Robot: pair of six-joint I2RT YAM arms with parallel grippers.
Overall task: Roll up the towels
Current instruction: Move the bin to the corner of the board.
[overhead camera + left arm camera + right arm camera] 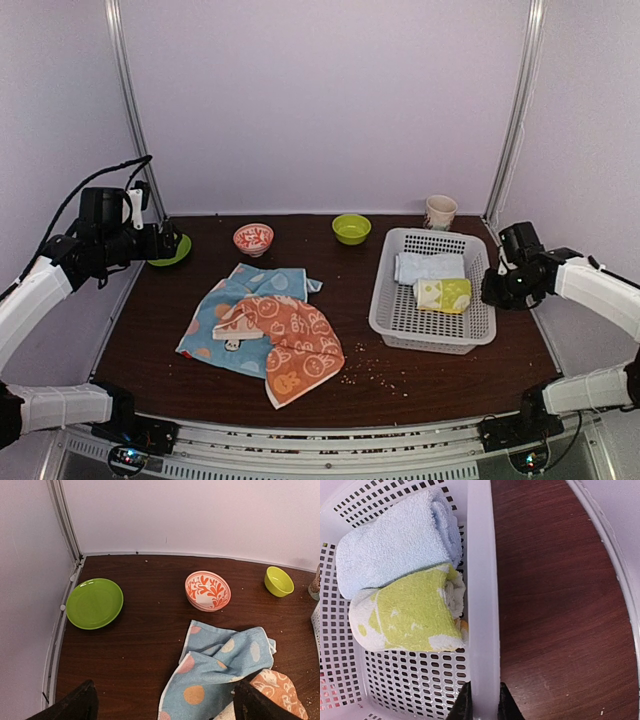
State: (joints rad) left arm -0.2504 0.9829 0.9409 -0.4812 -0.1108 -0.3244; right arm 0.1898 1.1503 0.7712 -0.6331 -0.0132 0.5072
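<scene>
The basket's rim is in my right gripper and needs to be pulled to the right in the top view next, toward the bare part of the table by the wall, so the towels get more room.
Two towels lie crumpled and overlapping on the dark table. The orange towel with white bunny faces (295,345) (277,687) rests partly on the light blue dotted towel (225,310) (225,670). My left gripper (165,243) (165,700) hangs open, high at the far left and above the table, with nothing between its fingers. In the left wrist view the blue towel's corner lies below and between them. My right gripper (497,285) (482,702) is shut on the right rim of the white basket (425,335) (480,580), one finger on each side.
The basket holds a pale blue roll (428,266) (395,540) and a yellow-green roll (443,294) (405,612). Along the back stand a green plate (172,250) (94,603), a red-patterned bowl (253,238) (207,590), a small green bowl (351,228) (279,581) and a cup (440,211). Crumbs (375,372) lie near the front.
</scene>
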